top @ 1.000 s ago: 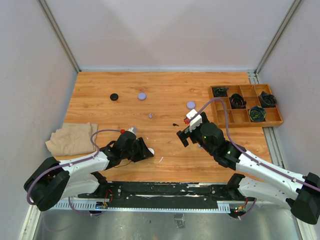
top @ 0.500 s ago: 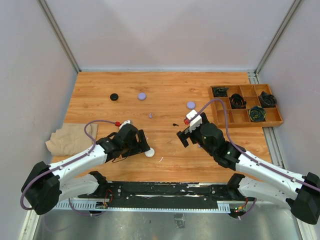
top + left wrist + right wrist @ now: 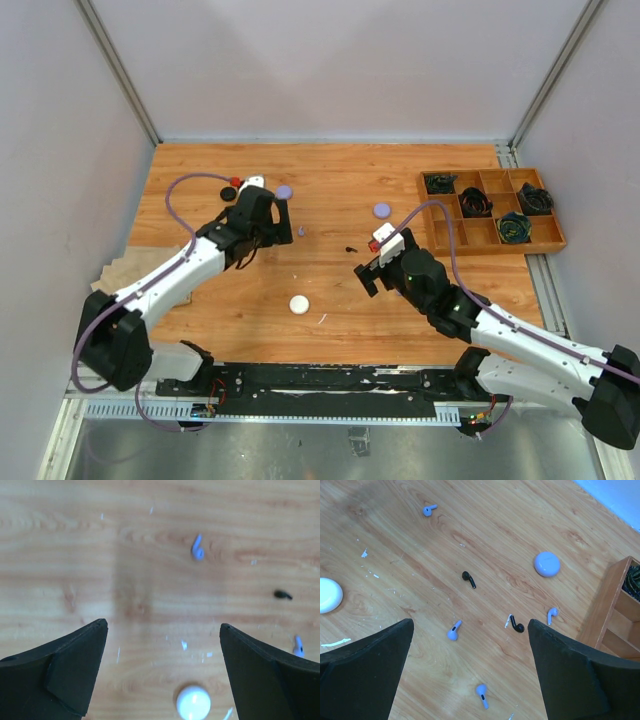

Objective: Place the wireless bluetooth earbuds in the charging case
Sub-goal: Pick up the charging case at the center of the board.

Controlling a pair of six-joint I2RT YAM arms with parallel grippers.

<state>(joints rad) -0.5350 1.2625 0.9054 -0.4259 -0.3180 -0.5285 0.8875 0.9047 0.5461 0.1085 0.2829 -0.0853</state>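
Next, my left gripper moves outward and then down around the lavender case nearer the black case, as that lavender case lies outward of and below my gripper.
A white round charging case (image 3: pixel 299 303) lies shut on the wooden table, also in the left wrist view (image 3: pixel 193 703) and the right wrist view (image 3: pixel 327 595). My left gripper (image 3: pixel 272 222) (image 3: pixel 162 625) hangs open and empty above the table, well behind the case. Lavender earbuds (image 3: pixel 454 630) (image 3: pixel 482 694) (image 3: pixel 551 614) (image 3: pixel 198 548) and black earbuds (image 3: pixel 468 579) (image 3: pixel 516 625) lie loose mid-table. My right gripper (image 3: pixel 368 268) (image 3: pixel 470 622) hovers open over them, touching none.
Two lavender cases (image 3: pixel 284 191) (image 3: pixel 382 210) and a black case (image 3: pixel 228 193) sit toward the back. A wooden compartment tray (image 3: pixel 490 232) with coiled black cables stands at the right. A beige cloth (image 3: pixel 140 278) lies at the left edge.
My left gripper opened and let go of the white case near the front edge. It then swung away toward the back left. The right arm has barely moved.
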